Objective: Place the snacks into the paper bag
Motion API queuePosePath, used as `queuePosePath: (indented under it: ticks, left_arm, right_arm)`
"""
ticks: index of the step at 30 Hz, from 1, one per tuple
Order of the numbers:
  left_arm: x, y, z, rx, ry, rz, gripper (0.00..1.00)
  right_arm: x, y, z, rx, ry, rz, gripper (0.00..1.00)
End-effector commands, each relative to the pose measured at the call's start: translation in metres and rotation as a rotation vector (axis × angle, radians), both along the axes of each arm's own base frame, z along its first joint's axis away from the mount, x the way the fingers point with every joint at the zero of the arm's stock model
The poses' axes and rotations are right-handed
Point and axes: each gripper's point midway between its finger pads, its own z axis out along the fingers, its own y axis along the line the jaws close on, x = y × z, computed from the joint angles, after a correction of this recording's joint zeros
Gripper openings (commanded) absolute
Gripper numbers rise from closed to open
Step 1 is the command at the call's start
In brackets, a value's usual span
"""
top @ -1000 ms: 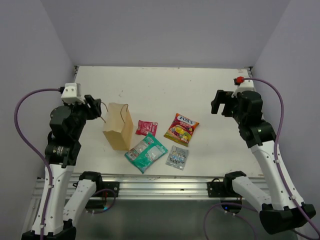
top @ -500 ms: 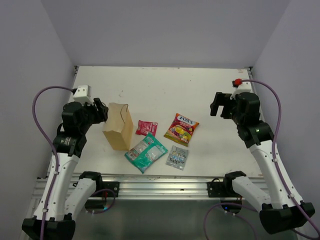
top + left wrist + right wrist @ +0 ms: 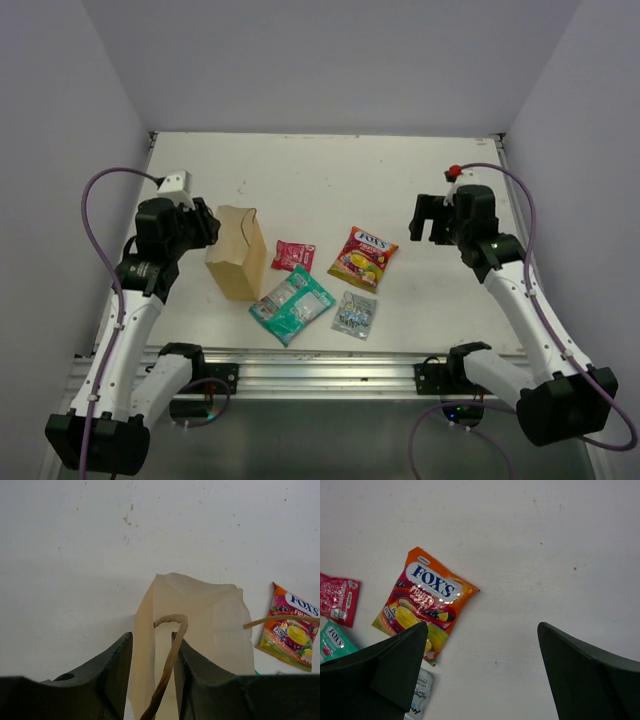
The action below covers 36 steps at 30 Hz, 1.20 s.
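Observation:
My right gripper comes down to the left in the top view, astride the candy bag's nearest orange corner (image 3: 391, 250) (image 3: 469, 596) next, since the candy bag lies below on that side.
The tan paper bag (image 3: 238, 255) stands upright at the left of the table, its mouth open. My left gripper (image 3: 207, 226) is at the bag's left rim. In the left wrist view (image 3: 152, 645) its jaws stand narrowly apart astride the bag's near wall (image 3: 145, 630) and one handle, with a gap still showing. To the bag's right lie the small red packet (image 3: 293, 255), the red-yellow fruit candy bag (image 3: 363, 258), the teal-green bag (image 3: 292, 303) and the silvery-blue packet (image 3: 355, 314). My right gripper (image 3: 428, 220) is wide open and empty, above bare table right of the candy bag (image 3: 425, 600).
The white table (image 3: 320, 170) is walled by grey panels on the left, back and right. A metal rail (image 3: 320, 375) runs along the near edge with both arm bases. The bag's second handle (image 3: 280, 620) sticks out toward the candy bag.
My left gripper has moved right and down to the bag's left rim. My right gripper has shifted left toward the candy bag.

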Motion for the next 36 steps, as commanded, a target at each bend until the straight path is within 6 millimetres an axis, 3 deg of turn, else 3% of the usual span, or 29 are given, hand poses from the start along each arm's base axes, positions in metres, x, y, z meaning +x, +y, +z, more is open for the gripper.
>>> queuePosePath:
  ticks: [1, 3, 9, 15, 23, 31, 34, 35, 36]
  left_arm:
    - [0.001, -0.009, -0.006, -0.020, 0.017, -0.031, 0.40]
    - [0.002, -0.009, -0.008, -0.020, 0.023, -0.033, 0.36]
    - [0.003, -0.014, -0.017, -0.017, 0.055, -0.046, 0.22]
    - [0.004, -0.015, -0.021, -0.009, 0.065, -0.048, 0.00]
    - [0.005, -0.018, -0.024, -0.004, 0.069, -0.054, 0.00]
    - [0.004, -0.019, -0.022, -0.001, 0.061, -0.057, 0.00]
    - [0.003, -0.019, -0.022, -0.001, 0.058, -0.060, 0.00]
    - [0.003, -0.019, -0.022, -0.001, 0.058, -0.060, 0.00]
    - [0.003, -0.019, -0.022, -0.001, 0.058, -0.060, 0.00]
  right_arm:
    - [0.010, 0.009, -0.009, 0.033, 0.004, 0.015, 0.96]
    - [0.014, 0.011, -0.015, 0.036, 0.008, 0.016, 0.95]
    - [0.025, 0.021, -0.057, 0.033, 0.097, 0.017, 0.92]
    - [0.039, 0.035, -0.102, 0.039, 0.191, 0.017, 0.88]
    - [0.043, 0.068, -0.136, 0.028, 0.256, 0.082, 0.84]
    - [0.036, 0.078, -0.167, 0.025, 0.339, 0.084, 0.80]
    - [0.034, 0.078, -0.173, 0.019, 0.342, 0.087, 0.70]
    - [0.034, 0.078, -0.175, 0.018, 0.345, 0.089, 0.58]
    - [0.034, 0.082, -0.177, 0.034, 0.345, 0.109, 0.52]
